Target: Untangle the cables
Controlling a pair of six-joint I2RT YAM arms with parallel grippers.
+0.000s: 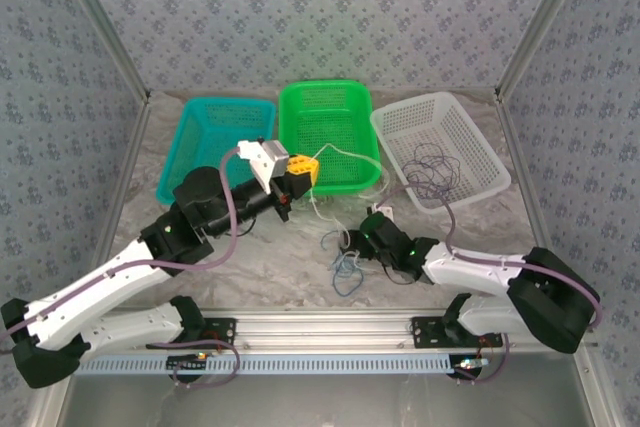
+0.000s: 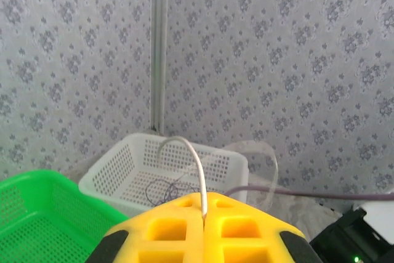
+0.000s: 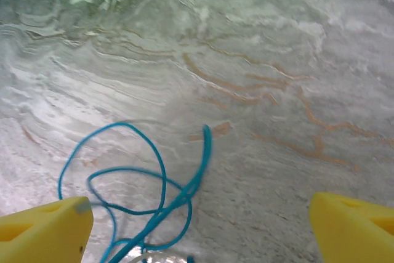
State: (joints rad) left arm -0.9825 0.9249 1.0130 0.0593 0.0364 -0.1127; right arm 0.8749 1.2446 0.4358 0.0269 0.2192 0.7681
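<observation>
The left gripper moves outward past the basket's front rim and down over the green basket's bottom next. It then releases the cream cable (image 1: 345,151), because the cream cable still trails outside.
My left gripper (image 1: 300,169) hangs over the front rim of the green basket (image 1: 325,87), its yellow fingers shut on a pale cream cable (image 1: 345,151). In the left wrist view the cream cable (image 2: 198,173) rises in an arch out of the closed yellow fingertips (image 2: 166,229). A blue cable (image 1: 345,272) lies in loose loops on the table. My right gripper (image 1: 352,242) is low beside it and open. In the right wrist view the blue cable (image 3: 154,180) lies near the left yellow fingertip (image 3: 43,232), untouched. A dark purple cable (image 1: 435,172) rests in the white basket (image 1: 410,107).
A teal basket (image 1: 175,162), the green one and the white one stand in a row at the back of the table. Patterned walls close in the back and both sides. The white basket (image 2: 123,164) and green basket (image 2: 37,214) lie ahead of the left wrist.
</observation>
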